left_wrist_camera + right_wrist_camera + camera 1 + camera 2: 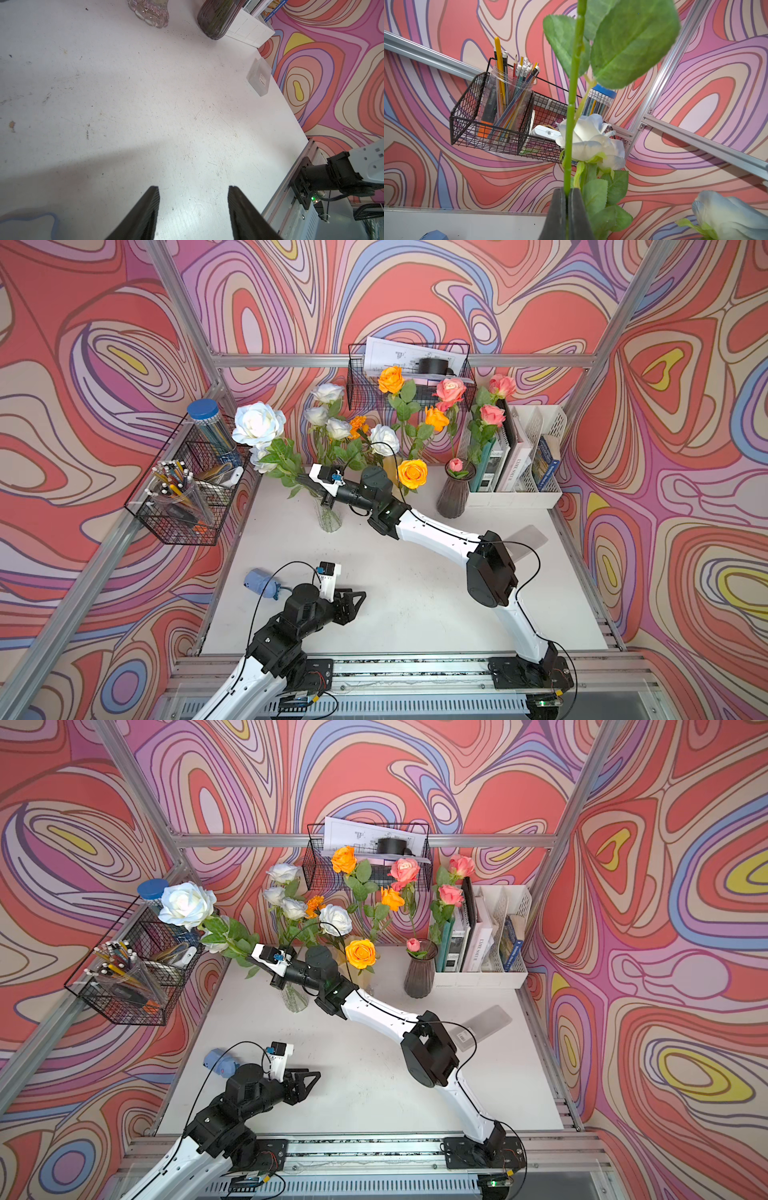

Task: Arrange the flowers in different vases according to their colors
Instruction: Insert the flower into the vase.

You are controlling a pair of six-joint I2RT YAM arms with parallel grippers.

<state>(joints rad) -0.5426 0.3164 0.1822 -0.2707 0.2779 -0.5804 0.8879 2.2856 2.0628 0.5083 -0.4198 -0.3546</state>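
Observation:
Other white roses already stand inside the clear glass vase point(328, 516). My right gripper will lower the green stem toward it next and let go of the stem there.
My right gripper point(308, 483) point(568, 192) is shut on the green stem point(572, 116) of a large white rose point(257, 423) point(187, 905), just above the clear glass vase point(328, 516); the stem's lower end is hidden. Several white roses point(338, 429) stand in that vase. Orange roses point(412, 473) rise from the amber vase point(149, 12), mostly hidden behind the arm in both top views. Pink roses point(451, 389) and a bud stand in the dark purple vase point(455, 493) point(216, 18). My left gripper point(357, 601) point(193, 188) is open over bare table near the front, nothing between its fingers.
A wire basket point(166, 526) on the left wall holds a pen cup point(178, 493) and a blue-lidded tube point(210, 427). Another wire basket point(361, 393) hangs at the back. A white book organiser point(519, 493) stands back right, a clear box point(528, 539) near it, a blue object point(259, 583) front left.

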